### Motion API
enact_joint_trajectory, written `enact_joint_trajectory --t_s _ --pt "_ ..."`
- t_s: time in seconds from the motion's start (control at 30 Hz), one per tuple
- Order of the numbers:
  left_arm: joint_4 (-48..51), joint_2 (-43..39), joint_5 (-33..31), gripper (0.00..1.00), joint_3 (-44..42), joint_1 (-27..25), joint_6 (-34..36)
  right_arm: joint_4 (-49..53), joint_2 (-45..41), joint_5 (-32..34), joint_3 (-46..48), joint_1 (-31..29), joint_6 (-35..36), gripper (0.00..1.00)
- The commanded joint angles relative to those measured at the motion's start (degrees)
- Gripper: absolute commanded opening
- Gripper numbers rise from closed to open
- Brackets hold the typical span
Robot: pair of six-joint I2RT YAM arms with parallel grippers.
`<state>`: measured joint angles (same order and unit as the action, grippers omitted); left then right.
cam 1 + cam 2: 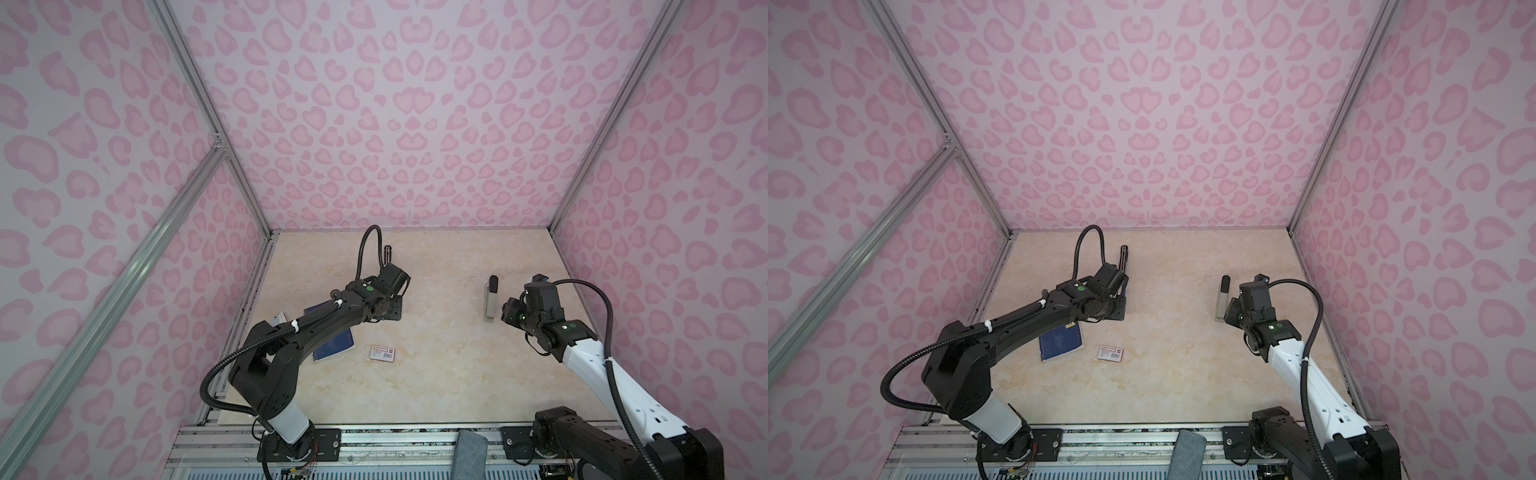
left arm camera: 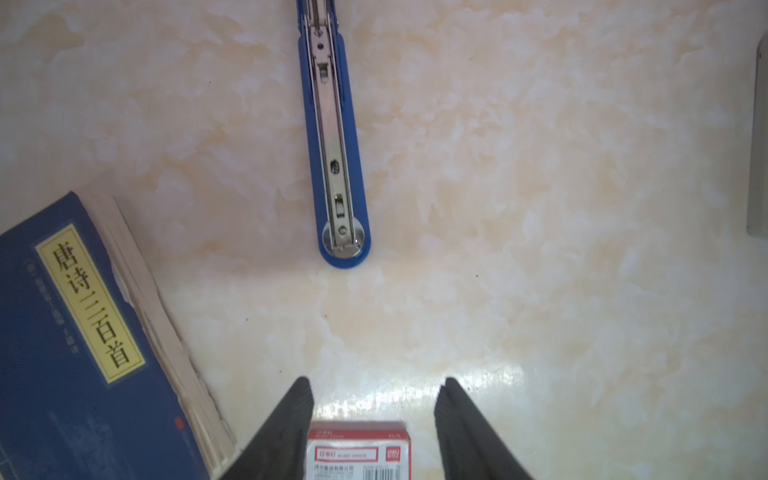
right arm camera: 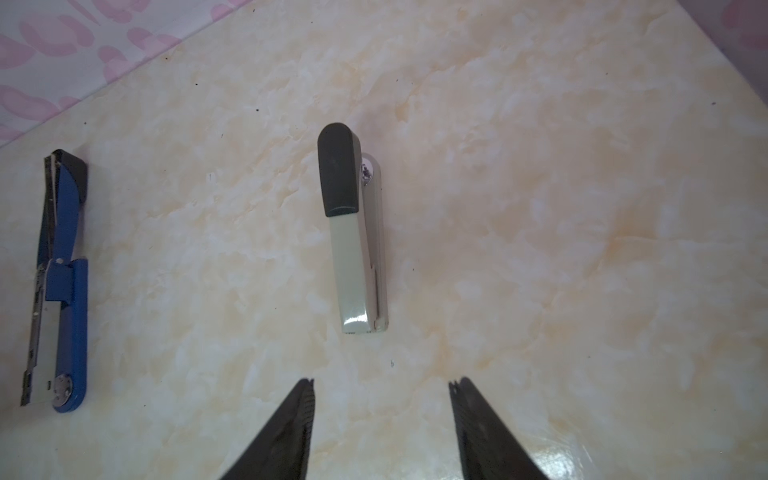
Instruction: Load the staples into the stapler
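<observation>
I should next move my right gripper outward and down over the grey stapler's black cap (image 1: pixel 493 283) (image 3: pixel 339 170), because the bare table on both sides leaves room for its open fingers.
A blue stapler (image 2: pixel 332 145) lies opened flat on the marble table, metal channel up, toward the back behind my left wrist (image 1: pixel 388 253). The staples themselves are hidden. Their small white box with red label and barcode (image 1: pixel 383 352) lies shut on the table, seen in both top views (image 1: pixel 1111 353). My left gripper (image 2: pixel 376 384) hangs open above the table. In the left wrist view the box (image 2: pixel 359 451) shows between its fingers and no pad touches it. My right gripper (image 3: pixel 382 384) is open and empty, short of a grey-and-black stapler (image 3: pixel 357 232).
A dark blue booklet (image 1: pixel 332 345) with a yellow title label lies left of the box, partly under my left arm. The grey stapler (image 1: pixel 490 299) lies shut at the right. Pink patterned walls close three sides. A grey pad (image 1: pixel 469 453) rests on the front rail.
</observation>
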<state>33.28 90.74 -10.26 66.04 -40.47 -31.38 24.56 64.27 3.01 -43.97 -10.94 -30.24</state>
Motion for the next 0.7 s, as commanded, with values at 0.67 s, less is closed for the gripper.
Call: enact_joint_trajectory --t_s 0.67 --pt "-7.6 -8.6 4.1 0.53 -13.6 -1.4 -8.0 3.6 42.2 7.4 -29.5 1.1 5.9 0.48"
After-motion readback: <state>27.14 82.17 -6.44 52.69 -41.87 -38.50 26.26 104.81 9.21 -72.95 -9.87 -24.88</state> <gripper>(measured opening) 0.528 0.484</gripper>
